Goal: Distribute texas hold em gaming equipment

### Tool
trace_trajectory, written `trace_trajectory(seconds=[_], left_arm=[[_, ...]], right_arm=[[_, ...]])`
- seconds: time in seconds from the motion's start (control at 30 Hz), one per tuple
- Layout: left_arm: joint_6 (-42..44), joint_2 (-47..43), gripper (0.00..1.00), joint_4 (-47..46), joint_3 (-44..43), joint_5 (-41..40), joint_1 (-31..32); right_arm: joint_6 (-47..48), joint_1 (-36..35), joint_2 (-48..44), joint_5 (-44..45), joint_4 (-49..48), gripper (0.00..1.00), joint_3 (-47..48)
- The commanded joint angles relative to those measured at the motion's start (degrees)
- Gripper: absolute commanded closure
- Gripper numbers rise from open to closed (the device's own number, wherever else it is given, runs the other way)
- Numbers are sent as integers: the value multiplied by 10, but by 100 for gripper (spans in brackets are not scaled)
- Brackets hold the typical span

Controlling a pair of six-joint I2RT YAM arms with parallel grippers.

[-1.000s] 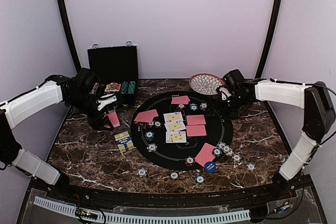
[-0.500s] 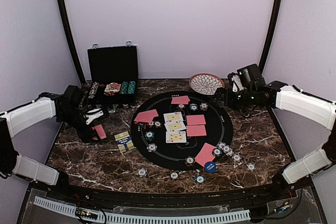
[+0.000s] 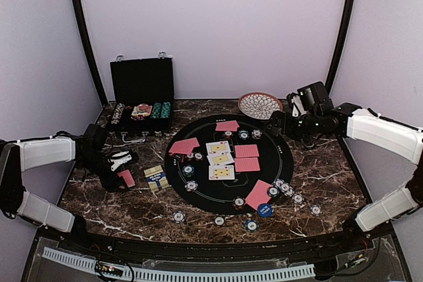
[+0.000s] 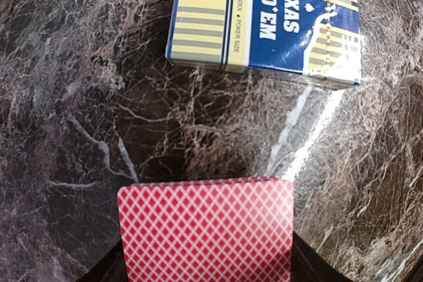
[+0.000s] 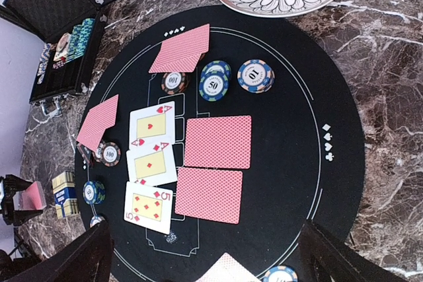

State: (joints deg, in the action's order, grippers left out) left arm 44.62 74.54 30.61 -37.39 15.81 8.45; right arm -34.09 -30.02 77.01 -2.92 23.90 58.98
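Note:
I will next move my left gripper down and to its right in the top view, lower it and let go of the stack (image 4: 206,226), as bare marble is there beside the card box.
My left gripper (image 3: 121,171) is shut on a stack of red-backed cards (image 3: 126,178), held low over the marble just left of the blue and yellow Texas Hold'em card box (image 3: 155,177). In the left wrist view the stack (image 4: 206,226) sits between my jaws (image 4: 206,259), with the box (image 4: 264,21) ahead. My right gripper (image 3: 276,123) hovers open and empty above the far right of the black round mat (image 3: 284,163). On the mat lie three face-up cards (image 5: 151,163), several face-down cards (image 5: 215,163) and striped chips (image 5: 255,75).
The black hinged case (image 3: 142,90) stands open at the back left with chips inside. A patterned plate (image 3: 259,104) sits at the back centre. More chips (image 3: 288,191) and a blue button (image 3: 265,210) lie at the mat's near right; other chips (image 3: 179,216) lie near the front.
My left gripper has carried the red card stack from beside the case toward the near left, next to the card box. My right gripper lifted off the mat's far edge, then stayed put.

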Motion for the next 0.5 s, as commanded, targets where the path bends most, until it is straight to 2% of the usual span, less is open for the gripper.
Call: trace_trajectory(seconds=[0.0, 0.1, 0.27, 0.33, 0.47], left_arm=[[-11, 23, 100, -41, 11, 20, 1], [-19, 39, 98, -56, 12, 20, 13], [-36, 48, 86, -76, 14, 9, 56], [-43, 49, 77, -84, 16, 9, 68], [-54, 55, 52, -87, 18, 10, 78]], right_arm=[[-8, -5, -3, 10, -1, 2, -1], [-10, -5, -5, 11, 0, 1, -2], [-12, -6, -7, 13, 4, 2, -5], [-12, -6, -8, 15, 7, 2, -6], [-13, -5, -11, 17, 11, 2, -4]])
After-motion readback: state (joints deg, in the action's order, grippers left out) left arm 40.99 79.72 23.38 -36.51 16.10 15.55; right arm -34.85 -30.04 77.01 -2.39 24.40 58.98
